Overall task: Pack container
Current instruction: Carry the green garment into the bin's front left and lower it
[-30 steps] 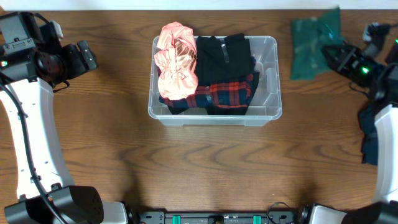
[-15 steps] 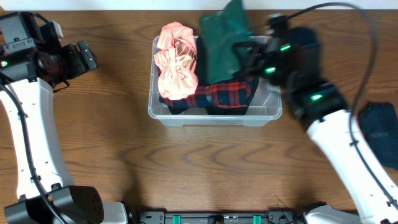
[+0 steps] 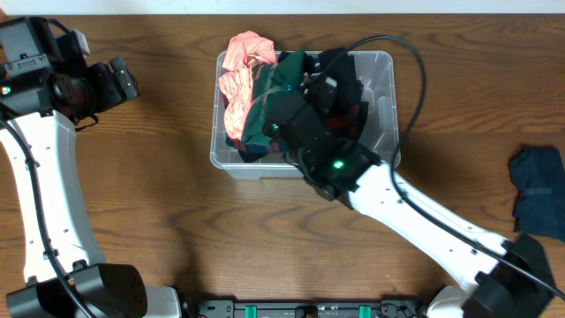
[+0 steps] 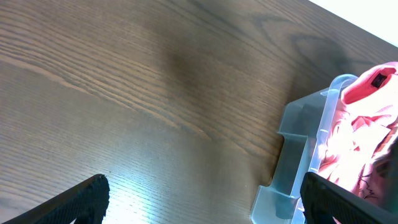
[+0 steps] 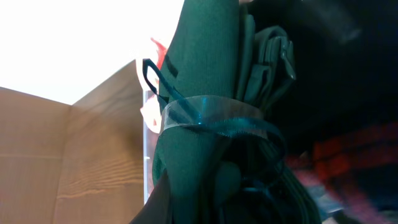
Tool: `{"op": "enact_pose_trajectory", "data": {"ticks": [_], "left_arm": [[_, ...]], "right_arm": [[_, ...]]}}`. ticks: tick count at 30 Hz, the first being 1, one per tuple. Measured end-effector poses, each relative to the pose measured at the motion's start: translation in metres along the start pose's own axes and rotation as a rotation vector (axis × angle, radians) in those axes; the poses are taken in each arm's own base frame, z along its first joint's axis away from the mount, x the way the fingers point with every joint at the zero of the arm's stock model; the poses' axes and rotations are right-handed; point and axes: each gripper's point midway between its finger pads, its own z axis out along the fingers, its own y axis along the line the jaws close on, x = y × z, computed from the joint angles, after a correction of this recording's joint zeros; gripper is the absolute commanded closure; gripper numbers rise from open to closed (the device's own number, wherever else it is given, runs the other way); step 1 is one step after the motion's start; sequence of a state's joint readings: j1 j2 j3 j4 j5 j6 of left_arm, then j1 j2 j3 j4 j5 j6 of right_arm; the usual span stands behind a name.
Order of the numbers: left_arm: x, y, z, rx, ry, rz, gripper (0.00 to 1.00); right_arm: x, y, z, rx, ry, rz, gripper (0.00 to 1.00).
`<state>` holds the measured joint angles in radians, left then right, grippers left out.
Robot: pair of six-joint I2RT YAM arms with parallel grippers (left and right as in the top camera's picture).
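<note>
The green garment is still short of the container's side, so my right gripper needs to go left in the overhead view next, over the pink garment's near end (image 3: 235,125), to release it.
The clear container (image 3: 381,64) stands at the table's centre, with a pink garment (image 3: 238,71), a black one (image 3: 342,69) and a red plaid one (image 3: 355,113) inside. My right gripper (image 3: 281,108) reaches into its left-middle, shut on a folded dark green garment (image 3: 260,115). In the right wrist view that green garment (image 5: 205,81) fills the middle of the frame, bound by a clear band and ribbon, with the gripper (image 5: 211,199) clamped on its lower part. My left gripper (image 3: 124,79) hangs open at the far left, apart from the container corner (image 4: 292,149).
A dark blue cloth (image 3: 538,190) lies on the wooden table near the right edge. The right arm stretches diagonally from the front right across the container's front wall. The left arm's base stands at the front left.
The right arm has swung from the table's far right to over the container, carrying the green garment, and lowered it beside the pink one. The left arm has not moved.
</note>
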<state>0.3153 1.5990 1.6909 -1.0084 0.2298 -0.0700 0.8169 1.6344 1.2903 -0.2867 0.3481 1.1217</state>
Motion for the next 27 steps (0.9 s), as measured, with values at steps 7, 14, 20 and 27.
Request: {"op": "enact_pose_trajectory", "data": {"ticks": [7, 14, 20, 27], "left_arm": [[0.0, 0.0, 0.0, 0.0, 0.0, 0.0, 0.02], [0.0, 0.0, 0.0, 0.0, 0.0, 0.0, 0.02], [0.0, 0.0, 0.0, 0.0, 0.0, 0.0, 0.02], [0.0, 0.0, 0.0, 0.0, 0.0, 0.0, 0.02]], "right_arm": [[0.011, 0.019, 0.007, -0.083, 0.041, 0.008, 0.98], [0.025, 0.033, 0.003, -0.151, 0.106, -0.033, 0.98], [0.036, 0.035, 0.0, -0.155, 0.136, -0.062, 0.93], [0.045, 0.039, -0.002, -0.171, 0.153, -0.091, 0.44]]}}
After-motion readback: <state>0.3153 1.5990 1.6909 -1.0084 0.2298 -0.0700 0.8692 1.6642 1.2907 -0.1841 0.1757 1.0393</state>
